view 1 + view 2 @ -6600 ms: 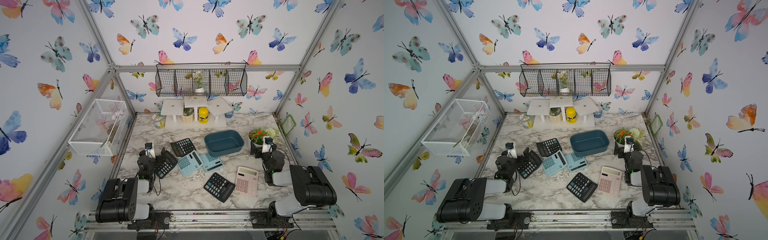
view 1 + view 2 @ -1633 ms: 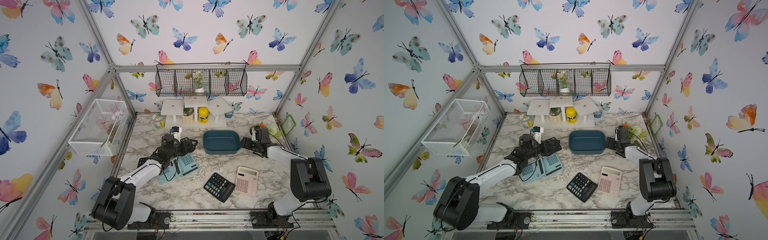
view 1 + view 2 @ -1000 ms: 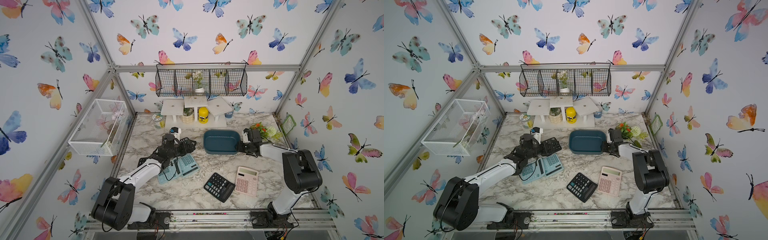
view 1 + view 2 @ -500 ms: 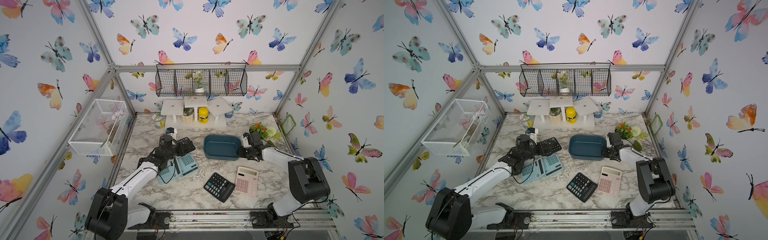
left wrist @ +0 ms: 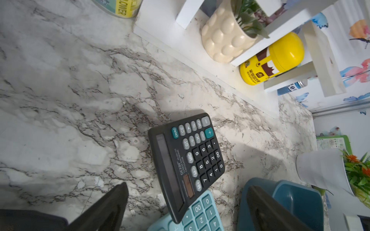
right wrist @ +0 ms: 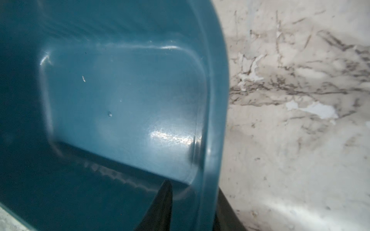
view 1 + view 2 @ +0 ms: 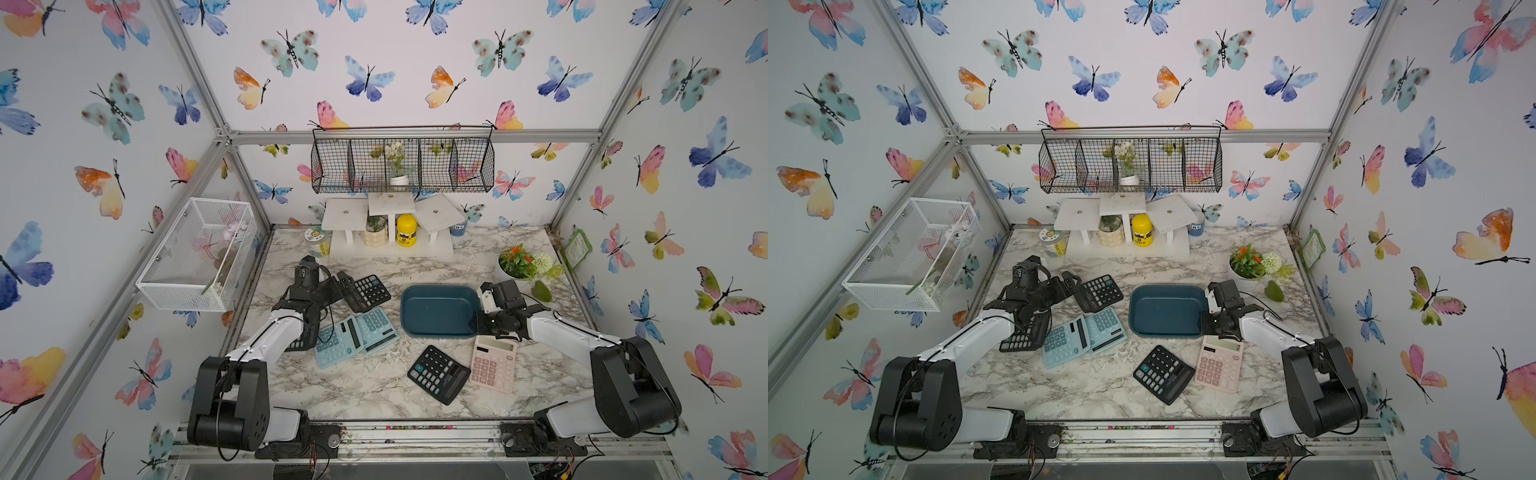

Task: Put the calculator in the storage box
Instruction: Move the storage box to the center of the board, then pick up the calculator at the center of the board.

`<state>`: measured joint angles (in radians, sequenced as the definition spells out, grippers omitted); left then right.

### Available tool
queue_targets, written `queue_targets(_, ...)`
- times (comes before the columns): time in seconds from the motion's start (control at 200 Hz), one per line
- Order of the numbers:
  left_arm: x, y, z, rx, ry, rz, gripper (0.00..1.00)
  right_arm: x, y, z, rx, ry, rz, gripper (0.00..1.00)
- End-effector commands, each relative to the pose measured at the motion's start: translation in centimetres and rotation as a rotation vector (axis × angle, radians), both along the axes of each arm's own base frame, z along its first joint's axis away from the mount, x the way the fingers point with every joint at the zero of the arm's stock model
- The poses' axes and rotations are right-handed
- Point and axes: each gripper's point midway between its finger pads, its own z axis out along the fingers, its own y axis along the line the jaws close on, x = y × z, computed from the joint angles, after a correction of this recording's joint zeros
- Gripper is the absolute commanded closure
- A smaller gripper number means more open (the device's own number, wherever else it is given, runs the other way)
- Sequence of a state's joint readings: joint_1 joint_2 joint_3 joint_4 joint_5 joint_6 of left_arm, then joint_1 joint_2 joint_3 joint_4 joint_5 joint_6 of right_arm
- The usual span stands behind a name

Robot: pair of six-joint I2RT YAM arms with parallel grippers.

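My left gripper comes down to the black calculator's display end [image 7: 354, 299] [image 5: 168, 173] next, slips one finger underneath and closes. The calculator's near corner rests propped on a light blue calculator.
The storage box [image 7: 436, 309] [image 7: 1165, 309], a shallow teal tub, sits empty mid-table. My right gripper [image 7: 478, 318] [image 7: 1206, 320] [image 6: 193, 188] is shut on its right wall [image 6: 212, 120], one finger inside and one outside. A black calculator [image 7: 368, 291] [image 7: 1100, 293] [image 5: 188, 160] lies left of the box, one end resting on a light blue calculator [image 5: 200, 214]. My left gripper [image 7: 338, 289] [image 7: 1069, 289] [image 5: 188, 187] hovers at that black calculator's left end, open and holding nothing.
Two light blue calculators [image 7: 353, 336] lie side by side, with a black one [image 7: 438, 374] and a pink one [image 7: 494, 363] nearer the front. Another black calculator [image 7: 1023, 336] lies under the left arm. A flower pot [image 7: 519, 266] stands behind the right arm; a white stand [image 7: 390, 232] lines the back.
The right gripper has closed on the box's right wall and drawn the box toward the front. The left gripper has pulled back leftward, staying open.
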<state>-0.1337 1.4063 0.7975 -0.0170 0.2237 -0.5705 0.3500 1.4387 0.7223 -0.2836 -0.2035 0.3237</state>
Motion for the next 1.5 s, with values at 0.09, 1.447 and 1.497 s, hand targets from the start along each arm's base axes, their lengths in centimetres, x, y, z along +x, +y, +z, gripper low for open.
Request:
queue_targets(0.09, 0.3, -1.4, -1.4, -0.059, 0.071, -0.052, 0.04, -1.1, -0.3, 1.5, -0.014, 0.005, 0.012, 0.56)
queue_targets(1.447, 3.0, -1.8, -5.7, -0.102, 0.209, -0.03, 1.0, 0.6, -0.2, 5.7, 0.027, -0.152, -0.019, 0.4)
queue_targets(1.497, 3.0, -1.8, -5.2, -0.102, 0.207, -0.032, 1.0, 0.6, -0.1, 6.0, 0.031, -0.165, -0.015, 0.37)
